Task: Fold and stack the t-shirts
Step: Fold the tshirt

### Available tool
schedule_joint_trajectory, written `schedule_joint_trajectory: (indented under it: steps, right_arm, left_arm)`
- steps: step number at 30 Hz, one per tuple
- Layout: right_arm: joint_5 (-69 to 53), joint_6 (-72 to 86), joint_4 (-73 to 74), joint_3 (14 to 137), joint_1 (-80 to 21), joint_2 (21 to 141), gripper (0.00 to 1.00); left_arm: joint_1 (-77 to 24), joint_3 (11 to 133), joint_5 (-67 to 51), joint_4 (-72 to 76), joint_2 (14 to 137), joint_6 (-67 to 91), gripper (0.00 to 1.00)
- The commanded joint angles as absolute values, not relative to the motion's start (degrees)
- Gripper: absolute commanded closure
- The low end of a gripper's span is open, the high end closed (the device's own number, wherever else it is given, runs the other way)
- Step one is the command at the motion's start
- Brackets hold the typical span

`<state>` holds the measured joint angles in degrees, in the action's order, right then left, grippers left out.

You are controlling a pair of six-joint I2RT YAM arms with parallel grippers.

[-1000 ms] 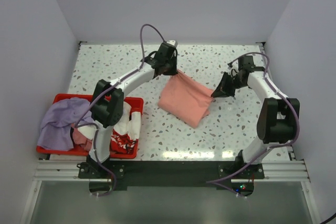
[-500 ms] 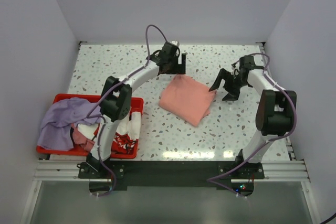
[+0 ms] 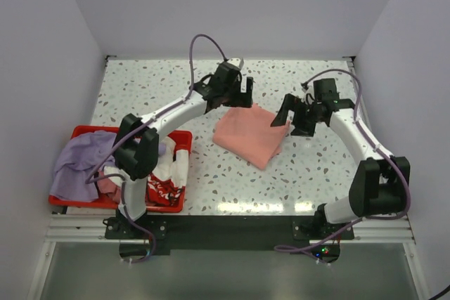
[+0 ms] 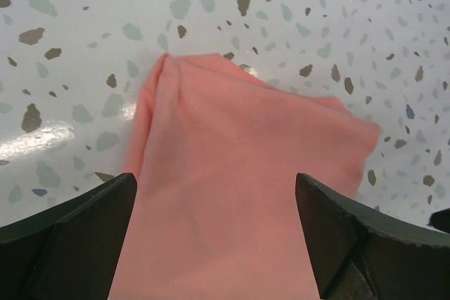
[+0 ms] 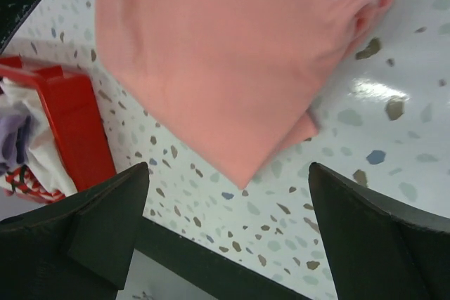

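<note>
The open fingers of my left gripper are still high above the salmon-pink shirt (image 3: pixel 229 119) (image 4: pixel 135 163) near the far corner, so they will move down and back onto it next.
A salmon-pink t-shirt (image 3: pixel 249 134) lies folded into a flat square in the middle of the table, also seen in the left wrist view (image 4: pixel 232 194) and the right wrist view (image 5: pixel 232 54). My left gripper (image 3: pixel 238 93) hovers open over its far corner, nothing between its fingers (image 4: pixel 77 237). At the shirt's right corner my right gripper (image 3: pixel 294 116) is open and empty too. A lavender t-shirt (image 3: pixel 81 163) and a white one with red print (image 3: pixel 167 173) sit crumpled in the crate.
A red plastic crate (image 3: pixel 181 147) stands at the near left of the speckled table (image 3: pixel 309 173), its rim showing in the right wrist view (image 5: pixel 74 124). White walls close in three sides. A black rail (image 3: pixel 225 226) runs along the near edge.
Both grippers have opened and let go of the pink t-shirt, which now lies flat. They have lifted high off its far and right corners.
</note>
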<state>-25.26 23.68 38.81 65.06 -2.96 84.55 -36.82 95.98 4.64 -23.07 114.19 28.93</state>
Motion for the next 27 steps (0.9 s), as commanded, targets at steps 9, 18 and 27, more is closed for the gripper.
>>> schedule_joint_trajectory:
  steps: [9,18,27]
  right_arm:
    - [-21.8,26.3,38.4,57.4,-10.5,77.4,0.01]
    - [-14.4,24.7,44.3,54.8,-10.5,71.6,0.01]
    - [-9.9,24.5,48.4,54.9,-10.4,69.3,0.01]
  left_arm:
    - [-38.4,92.9,2.3,-18.2,118.9,30.7,0.0]
    - [-38.3,93.4,4.2,-18.2,123.6,32.7,0.0]
    - [-38.1,85.8,2.3,-16.6,121.8,35.3,0.0]
